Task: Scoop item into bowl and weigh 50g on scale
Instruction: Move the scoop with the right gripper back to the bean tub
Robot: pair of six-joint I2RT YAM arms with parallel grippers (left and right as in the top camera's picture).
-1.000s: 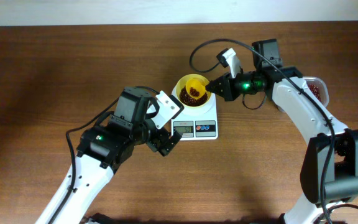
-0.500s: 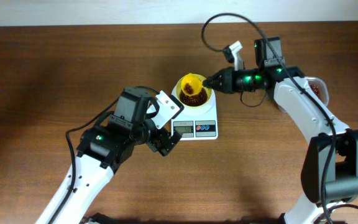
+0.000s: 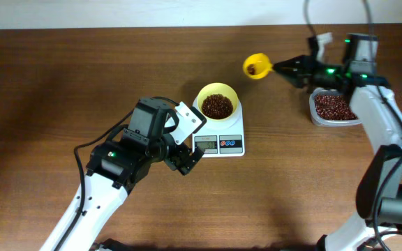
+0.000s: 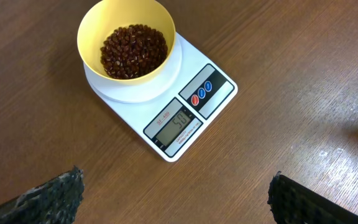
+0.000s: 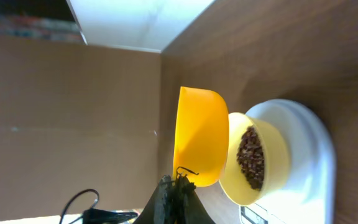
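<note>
Next I should swing my right gripper to the right in the overhead view and down to release the scoop [image 3: 256, 66], as the container's beans lie below it on that side.
The pale yellow bowl [image 3: 218, 104] holds a heap of dark reddish-brown beans [image 3: 217, 106] and sits on the white scale [image 3: 220, 136]. In the left wrist view the bowl [image 4: 126, 22] sits on the scale [image 4: 191, 109], whose display reads about 50. My right gripper [image 3: 281, 67] is shut on the handle of a bright yellow scoop [image 3: 256, 66], held in the air to the right of the bowl with a few beans in it. The right wrist view shows the scoop [image 5: 201, 137] beside the bowl [image 5: 257, 158]. My left gripper [image 3: 187, 159] is open and empty, just left of the scale.
A clear plastic container [image 3: 335, 108] full of beans stands at the right, under my right arm. The wooden table's far edge runs along the top. My left arm stretches from the bottom left to the scale.
My right gripper has lifted the scoop out of the bowl and carried it right, toward the container. The left arm has not moved.
</note>
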